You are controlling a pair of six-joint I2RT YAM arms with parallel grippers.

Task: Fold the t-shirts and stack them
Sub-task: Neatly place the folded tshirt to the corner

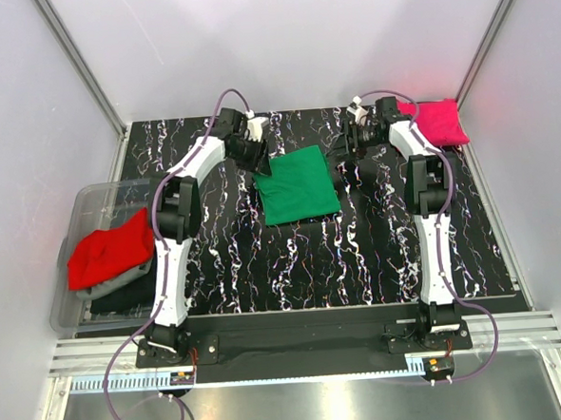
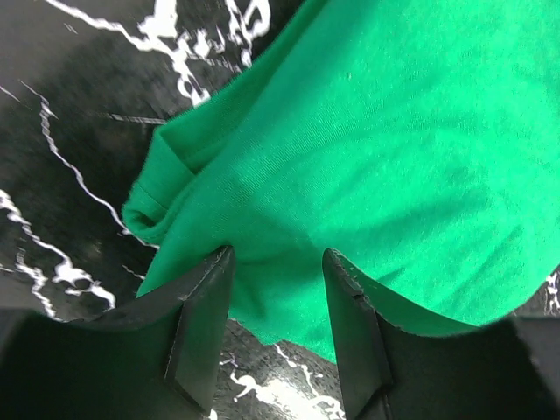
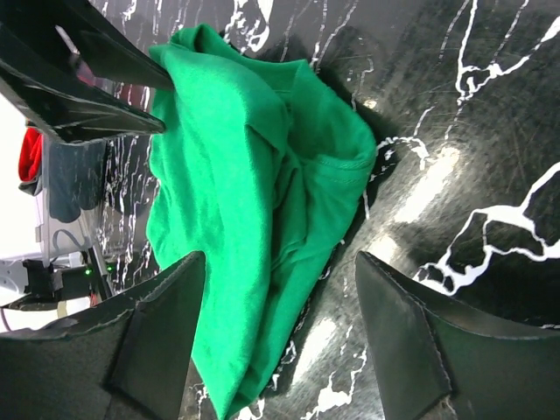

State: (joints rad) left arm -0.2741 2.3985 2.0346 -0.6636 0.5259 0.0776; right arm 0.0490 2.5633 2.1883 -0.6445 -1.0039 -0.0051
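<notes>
I should next move my right gripper down and to the left in the top view, onto that cloth, because its open fingers are still beside the shirt's bunched far corner [image 1: 320, 153] [image 3: 289, 197].
A bright green t-shirt [image 1: 298, 185] lies folded in a rough square at the middle of the table. My left gripper [image 1: 261, 165] hangs open over its far left corner. In the left wrist view the green cloth [image 2: 394, 149] runs under the open left gripper [image 2: 276, 258], unpinched. At the shirt's far right corner my right gripper [image 1: 344, 152] is open too. The shirt's bunched edge [image 3: 245, 175] lies partly between the wide-spread fingers of the right gripper [image 3: 280, 262]. A magenta-pink t-shirt [image 1: 437, 121] sits folded at the back right. A red t-shirt [image 1: 111, 249] lies on grey and black ones [image 1: 124, 296].
A clear plastic bin [image 1: 85, 205] at the left table edge holds the red, grey and black shirts. The table [image 1: 360, 262] is black with white veining. Pale walls and metal frame posts close in the back and sides.
</notes>
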